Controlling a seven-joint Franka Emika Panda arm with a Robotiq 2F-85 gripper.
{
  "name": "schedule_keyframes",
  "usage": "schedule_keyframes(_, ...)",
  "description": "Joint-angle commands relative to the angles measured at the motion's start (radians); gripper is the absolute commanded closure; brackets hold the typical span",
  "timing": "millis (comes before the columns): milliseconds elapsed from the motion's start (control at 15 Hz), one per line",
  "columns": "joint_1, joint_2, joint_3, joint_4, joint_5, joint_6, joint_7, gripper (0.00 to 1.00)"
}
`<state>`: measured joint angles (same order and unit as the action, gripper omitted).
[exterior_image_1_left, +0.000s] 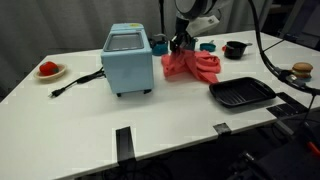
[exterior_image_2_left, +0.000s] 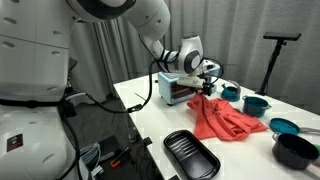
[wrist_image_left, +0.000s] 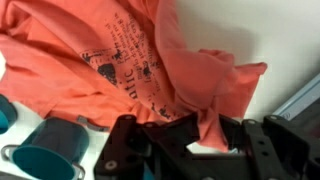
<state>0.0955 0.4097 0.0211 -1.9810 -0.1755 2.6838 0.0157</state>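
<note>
The teal cups stand outward of the raised fold, behind the shirt (exterior_image_2_left: 225, 120), so next I will move my gripper up and outward with the fold toward them and release the cloth.
A coral-red T-shirt (exterior_image_1_left: 197, 67) with dark print lies crumpled on the white table (exterior_image_1_left: 90, 120), right of a light-blue toaster oven (exterior_image_1_left: 128, 60). My gripper (exterior_image_1_left: 180, 43) stands over the shirt's edge nearest the oven and is shut on a raised fold of it. In the wrist view the gripper (wrist_image_left: 205, 128) comes in from the bottom, and a strip of the shirt (wrist_image_left: 120, 55) hangs pinched between its black fingers. In an exterior view the gripper (exterior_image_2_left: 207, 80) lifts the shirt (exterior_image_2_left: 225, 120) into a peak in front of the oven (exterior_image_2_left: 178, 90).
A black ridged tray (exterior_image_1_left: 241, 94) lies near the front edge, also seen as the tray (exterior_image_2_left: 191, 155). Teal cookware (exterior_image_2_left: 254, 104) and a black pot (exterior_image_1_left: 235, 49) stand behind the shirt. A plate with something red (exterior_image_1_left: 48, 69) sits far left; the oven's cord (exterior_image_1_left: 75, 82) trails toward it.
</note>
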Motion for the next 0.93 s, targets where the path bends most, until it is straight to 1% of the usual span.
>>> schedule_keyframes(0, 0.057, 0.035, -0.068, 0.097, -0.072, 0.087, 0.093, 1.00)
schedule_keyframes(200, 0.104, 0.069, -0.132, 0.162, -0.126, 0.141, 0.183, 1.00)
schedule_keyframes(267, 0.110, 0.091, -0.146, 0.198, -0.123, 0.138, 0.206, 1.00)
schedule_keyframes(333, 0.125, 0.105, -0.166, 0.212, -0.129, 0.135, 0.237, 0.75)
schedule_keyframes(400, 0.135, 0.124, -0.185, 0.233, -0.131, 0.131, 0.264, 0.72)
schedule_keyframes(467, 0.148, 0.141, -0.204, 0.251, -0.134, 0.131, 0.289, 0.67)
schedule_keyframes(533, 0.162, 0.158, -0.231, 0.268, -0.142, 0.137, 0.318, 0.58)
schedule_keyframes(600, 0.185, 0.169, -0.267, 0.274, -0.157, 0.153, 0.359, 0.51)
schedule_keyframes(667, 0.209, 0.182, -0.308, 0.282, -0.173, 0.174, 0.407, 0.42)
schedule_keyframes(733, 0.233, 0.192, -0.345, 0.289, -0.188, 0.182, 0.446, 0.36)
schedule_keyframes(800, 0.254, 0.199, -0.379, 0.292, -0.200, 0.195, 0.479, 0.29)
schedule_keyframes(867, 0.277, 0.204, -0.413, 0.284, -0.212, 0.207, 0.508, 0.20)
